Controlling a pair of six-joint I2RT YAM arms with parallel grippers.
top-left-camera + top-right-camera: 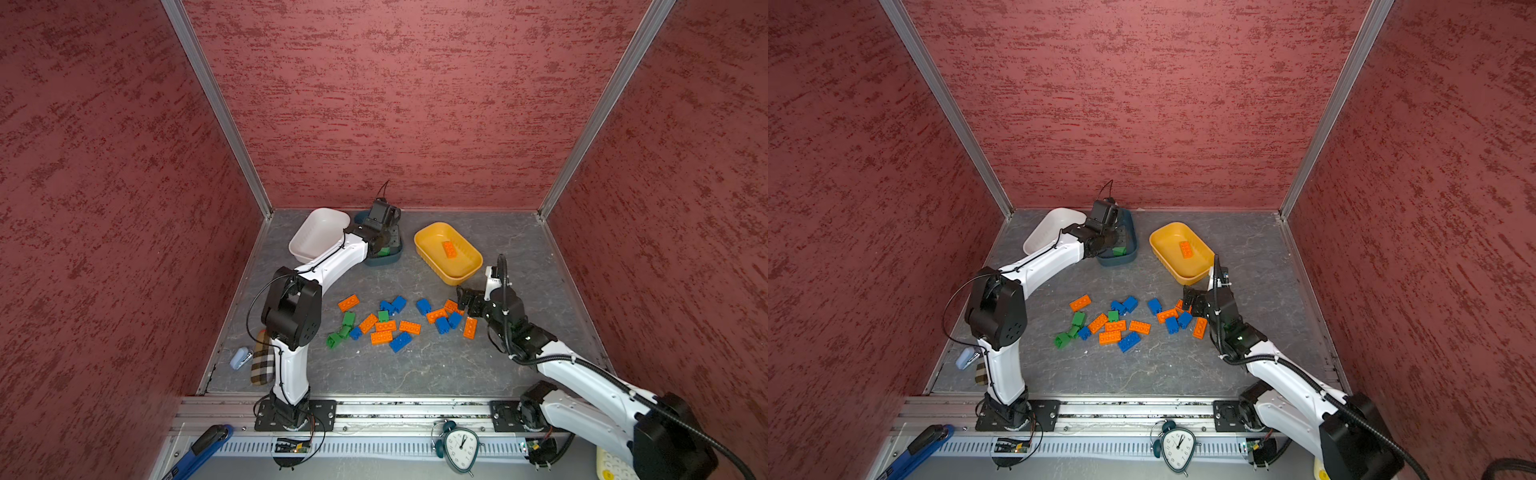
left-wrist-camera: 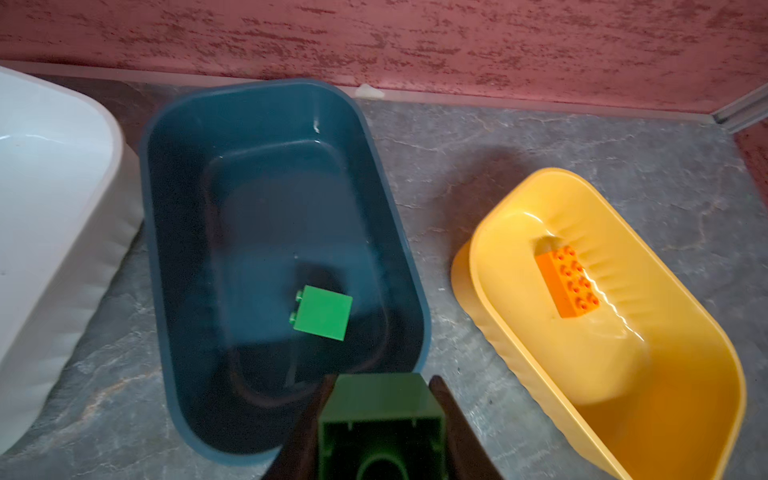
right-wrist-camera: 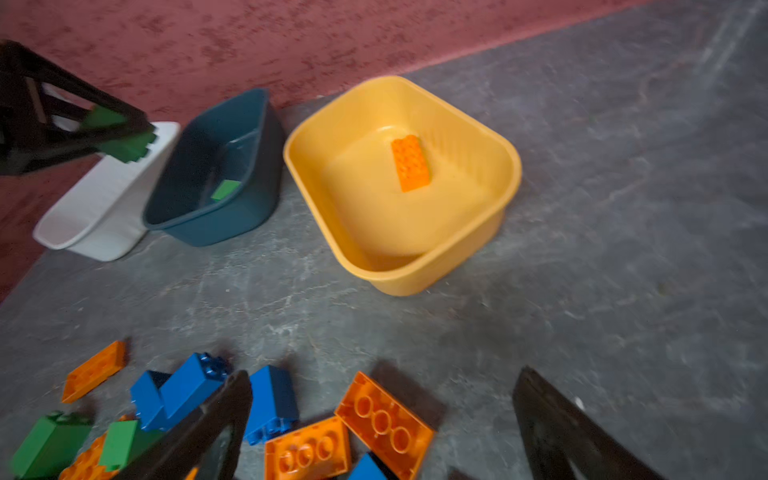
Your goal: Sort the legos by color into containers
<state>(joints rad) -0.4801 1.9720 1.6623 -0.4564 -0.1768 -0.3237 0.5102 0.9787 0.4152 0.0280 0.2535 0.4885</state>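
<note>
I will move my left gripper outward over the far half of the dark teal container next and let go of the green lego, because that container already holds a green one.
My left gripper (image 2: 380,380) is shut on a green lego (image 2: 380,415) and hangs over the near end of the dark teal container (image 2: 166,208). Another green lego (image 2: 322,312) lies inside that tub. An orange lego (image 1: 449,249) lies in the yellow container (image 1: 467,259). The white container (image 1: 318,232) holds nothing that I can see. My right gripper (image 3: 384,374) stands wide open just above the right cluster of loose legos (image 1: 442,318), with an upside-down orange lego (image 3: 384,419) below its jaws. More orange, blue and green legos (image 1: 382,326) lie scattered mid-floor.
Red walls close in the grey floor on three sides. A checked pouch (image 1: 262,361) and a pale blue object (image 1: 240,358) lie by the left arm's base. A clock (image 1: 459,446) and a blue tool (image 1: 203,449) sit beyond the front rail.
</note>
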